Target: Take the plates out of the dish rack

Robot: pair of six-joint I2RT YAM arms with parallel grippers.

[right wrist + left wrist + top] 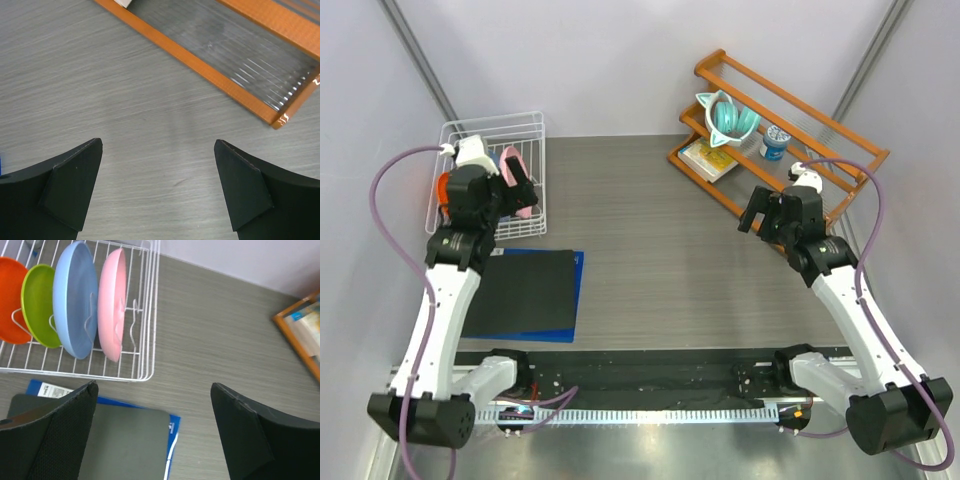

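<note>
The pink plate's near rim [524,211] is below my left gripper and outward of it, so my left gripper will turn and lower outward onto it, as open rack [535,135] alongside leaves room.
The white wire dish rack [535,135] stands at the far left. In the left wrist view its rim [150,330] holds all the plates upright on edge: orange [11,300], lime green [39,305], light blue [75,302] and pink [112,302], the pink nearest the rack's right end. My left gripper [152,400] is open and empty, hovering over the table just in front of the rack's right corner; from above it [523,185] hides most of the plates. My right gripper [760,210] is open and empty over bare table [157,150] by the wooden shelf.
A black mat on a blue sheet [525,290] lies in front of the rack and shows under the left gripper [125,440]. An orange-brown wooden shelf [840,150] at the back right holds a teal cup [728,115], a can [775,142] and a booklet [710,158]; its rail [200,50] lies ahead of the right gripper.
</note>
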